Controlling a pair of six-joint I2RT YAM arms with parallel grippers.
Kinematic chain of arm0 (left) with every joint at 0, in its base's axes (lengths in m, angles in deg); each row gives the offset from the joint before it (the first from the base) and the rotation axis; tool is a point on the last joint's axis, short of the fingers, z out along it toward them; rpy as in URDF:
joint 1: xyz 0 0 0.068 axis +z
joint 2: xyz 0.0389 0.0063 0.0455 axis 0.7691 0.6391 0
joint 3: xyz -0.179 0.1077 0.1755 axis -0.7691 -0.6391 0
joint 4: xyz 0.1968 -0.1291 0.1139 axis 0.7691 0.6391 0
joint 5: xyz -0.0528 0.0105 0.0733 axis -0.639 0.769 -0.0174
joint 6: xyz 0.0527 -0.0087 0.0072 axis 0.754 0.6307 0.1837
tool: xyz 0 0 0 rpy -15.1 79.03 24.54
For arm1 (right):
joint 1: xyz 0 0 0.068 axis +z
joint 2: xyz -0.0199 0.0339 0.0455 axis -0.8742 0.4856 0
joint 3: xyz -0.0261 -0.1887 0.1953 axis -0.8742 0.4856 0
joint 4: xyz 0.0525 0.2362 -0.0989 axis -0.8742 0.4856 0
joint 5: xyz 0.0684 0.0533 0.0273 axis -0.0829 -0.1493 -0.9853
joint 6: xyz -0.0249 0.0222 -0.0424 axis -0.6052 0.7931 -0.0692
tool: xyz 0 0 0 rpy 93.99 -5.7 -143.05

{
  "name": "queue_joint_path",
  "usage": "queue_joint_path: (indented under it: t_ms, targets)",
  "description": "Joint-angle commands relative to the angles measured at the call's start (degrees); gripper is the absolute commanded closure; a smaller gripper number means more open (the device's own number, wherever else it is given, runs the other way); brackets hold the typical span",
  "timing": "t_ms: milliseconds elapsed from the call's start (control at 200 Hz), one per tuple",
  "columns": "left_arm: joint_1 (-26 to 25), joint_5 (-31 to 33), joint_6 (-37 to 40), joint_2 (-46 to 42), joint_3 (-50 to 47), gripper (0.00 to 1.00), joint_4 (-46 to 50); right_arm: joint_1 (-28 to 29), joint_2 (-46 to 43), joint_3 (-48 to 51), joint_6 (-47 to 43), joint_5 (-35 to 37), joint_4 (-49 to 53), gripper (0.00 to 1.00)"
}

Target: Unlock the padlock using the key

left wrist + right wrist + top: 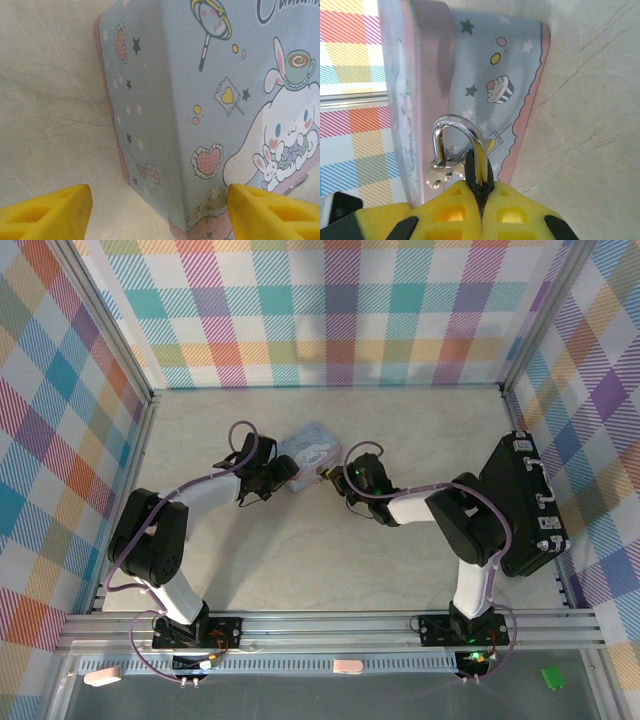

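My right gripper brings the padlock [479, 175] away from the hasp, then back and down to the bare tabletop next. It then releases it, since its shackle already stands open.
A pale blue cartoon tin box [312, 448] stands mid-table. In the right wrist view my right gripper [481, 192] is shut on the small black padlock [479, 175]. Its silvery shackle [457, 122] arches up from the body, and its free leg is out of the metal hasp [439, 172] on the tin box [485, 65]. The key is hidden. My left gripper [160, 212] is open, with its yellow fingers [55, 210] spread to either side of a corner of the tin box [165, 100]. Seen from above, the left gripper [283, 472] and right gripper [333, 478] flank the box's near side.
A black case [525, 505] lies against the right wall, close to the right arm's elbow. Plaid walls close in the table on three sides. An aluminium rail [330, 625] runs along the near edge.
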Motion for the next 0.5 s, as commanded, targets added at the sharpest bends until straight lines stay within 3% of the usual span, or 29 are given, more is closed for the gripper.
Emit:
queue_joint_path:
  t_ms: [0,250,495]
  targets:
    - [1.1,0.5,5.0,-5.9,-1.9,0.27,0.1,-3.0,-6.4,1.4,-7.0,-4.0,3.7,1.00]
    - [2.4,7.6,18.4,-20.5,-8.0,0.19,3.4,-6.2,-19.3,2.3,-29.3,-10.6,26.9,1.00]
    - [2.4,13.6,24.6,-34.8,-19.8,0.17,4.4,-6.7,-31.3,1.0,-46.1,-14.0,49.3,1.00]
